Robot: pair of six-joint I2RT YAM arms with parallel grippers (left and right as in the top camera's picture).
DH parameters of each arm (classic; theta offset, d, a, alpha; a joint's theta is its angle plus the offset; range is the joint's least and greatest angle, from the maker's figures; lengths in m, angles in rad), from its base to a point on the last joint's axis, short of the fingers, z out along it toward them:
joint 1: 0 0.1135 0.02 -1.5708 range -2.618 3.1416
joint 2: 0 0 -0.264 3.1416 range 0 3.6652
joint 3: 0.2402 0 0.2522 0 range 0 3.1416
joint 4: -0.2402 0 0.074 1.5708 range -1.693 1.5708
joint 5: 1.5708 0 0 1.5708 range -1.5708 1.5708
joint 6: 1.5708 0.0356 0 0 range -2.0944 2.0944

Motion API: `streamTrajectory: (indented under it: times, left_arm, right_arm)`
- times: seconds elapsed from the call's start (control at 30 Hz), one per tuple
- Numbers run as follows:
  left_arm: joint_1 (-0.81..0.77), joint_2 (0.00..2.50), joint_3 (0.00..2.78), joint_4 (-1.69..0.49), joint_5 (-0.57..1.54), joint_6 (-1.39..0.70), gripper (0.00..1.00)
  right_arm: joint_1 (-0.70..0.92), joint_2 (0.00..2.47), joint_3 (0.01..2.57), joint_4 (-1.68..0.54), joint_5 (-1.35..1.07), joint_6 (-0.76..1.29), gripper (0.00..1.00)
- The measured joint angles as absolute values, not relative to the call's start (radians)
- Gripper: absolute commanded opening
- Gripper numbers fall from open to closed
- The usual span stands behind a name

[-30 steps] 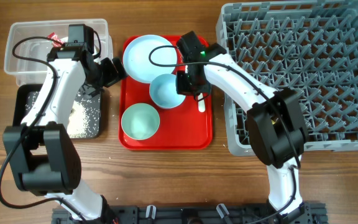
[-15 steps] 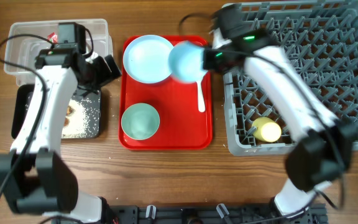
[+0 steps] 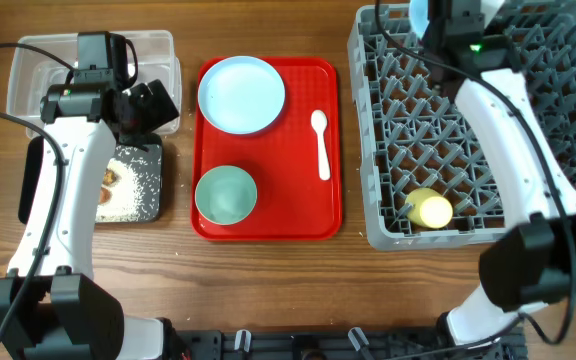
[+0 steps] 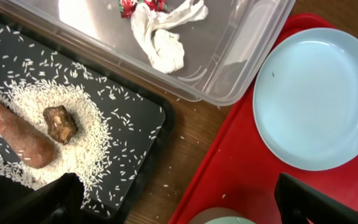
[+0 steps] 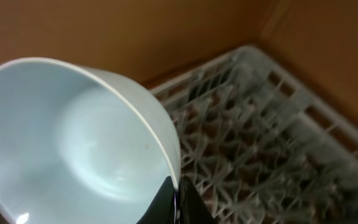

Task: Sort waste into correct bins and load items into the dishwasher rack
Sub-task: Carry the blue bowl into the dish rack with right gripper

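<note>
Next, my right gripper goes down and to the left in the overhead view and releases the bowl at the rack's tray-side far corner (image 3: 392, 66), where pegs stand empty.
My right gripper (image 5: 176, 186) is shut on the rim of a pale blue bowl (image 5: 73, 137), held tilted above the far left corner of the grey dishwasher rack (image 3: 568, 150). A yellow cup (image 3: 431, 210) lies in the rack's near left part. My left gripper (image 4: 179, 211) is open and empty, hovering over the gap between the black tray (image 4: 135, 118) and the red tray (image 3: 308, 210). On the red tray are a plate (image 3: 241, 93), a mint bowl (image 3: 225, 194) and a white spoon (image 3: 320, 143). The bowl (image 3: 418, 12) is cut off by the overhead view's top edge.
The black tray holds rice (image 4: 98, 149), a carrot-like piece (image 4: 14, 134) and a brown lump (image 4: 59, 123). The clear tub (image 4: 241, 56) behind it holds a red-and-white wrapper with tissue (image 4: 160, 37). Bare wood borders the trays.
My right arm lifted the pale blue bowl off the red tray and swung it right and back over the rack's far corner. My left gripper drew back slightly to the left.
</note>
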State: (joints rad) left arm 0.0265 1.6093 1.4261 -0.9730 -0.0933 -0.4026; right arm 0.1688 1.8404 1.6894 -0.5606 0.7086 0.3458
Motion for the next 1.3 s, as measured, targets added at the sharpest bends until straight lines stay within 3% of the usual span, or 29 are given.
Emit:
streamTrajectory:
  times: [0.13,0.27,0.43,1.13,1.17,1.2,1.3]
  left_arm:
    - [0.027,1.609,1.426,-0.973,-0.1,-0.403,1.0]
    - [0.027,1.609,1.427,-0.973,-0.102,-0.403,1.0]
    - [0.027,1.609,1.427,-0.973,-0.104,-0.403,1.0]
    - [0.027,1.609,1.427,-0.972,-0.105,-0.403,1.0]
    - [0.027,1.609,1.427,-0.973,-0.105,-0.403,1.0]
    - [0.027,1.609,1.427,-0.973,-0.105,-0.403,1.0]
    - [0.027,1.609,1.427,-0.973,-0.105,-0.403,1.0]
  right_arm:
    - [0.191,1.937,1.685,-0.344,0.859,0.092,0.04]
    - [0.267,2.023,1.686,-0.046,0.987,-0.323,0.04]
    - [0.352,2.062,1.686,-0.001,1.048,-0.613,0.04]
    - [0.38,2.128,1.686,-0.214,1.102,-0.675,0.04]
    - [0.391,2.128,1.686,-0.218,1.092,-0.675,0.06]
    - [0.397,2.128,1.686,-0.221,1.087,-0.675,0.16]
    - [0.41,2.128,1.686,-0.226,1.055,-0.672,0.31]
